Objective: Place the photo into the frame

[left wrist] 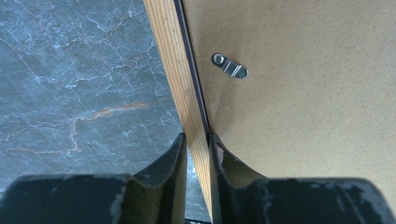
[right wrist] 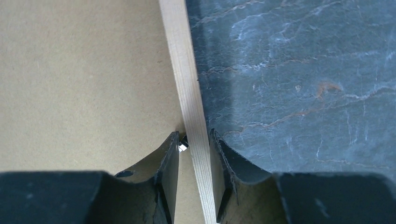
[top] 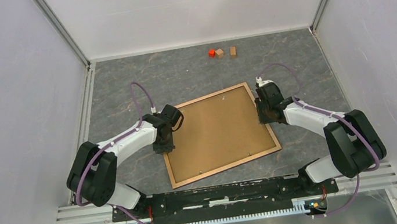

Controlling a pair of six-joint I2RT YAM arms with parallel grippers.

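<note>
The tabletop outward of my left gripper, past the frame's far corner, is bare. I need to swing the frame's pinched bar outward with my left gripper next and release it there.
The frame (top: pixel 227 166) lies face down on the table, its light wood rails around a plain brown backing board (top: pixel 216 130). The photo is hidden in every view. My left gripper (top: pixel 165 147) sits at the frame's left rail. In the left wrist view that gripper (left wrist: pixel 198 140) is shut on the wood rail (left wrist: pixel 175 70), one finger on the table side and one over the board (left wrist: pixel 303 116). My right gripper (top: pixel 265 117) straddles the right rail (right wrist: pixel 184 70). Its jaws (right wrist: pixel 194 137) stand open, with a gap between the inner finger and the rail.
A metal turn clip (left wrist: pixel 229 66) lies on the board near the left rail, and another (right wrist: pixel 182 147) shows by the right gripper's inner finger. A red block (top: pixel 212 53) and two wooden blocks (top: pixel 219 53) (top: pixel 233 51) sit at the back of the grey marble table (top: pixel 122 87). White walls enclose it.
</note>
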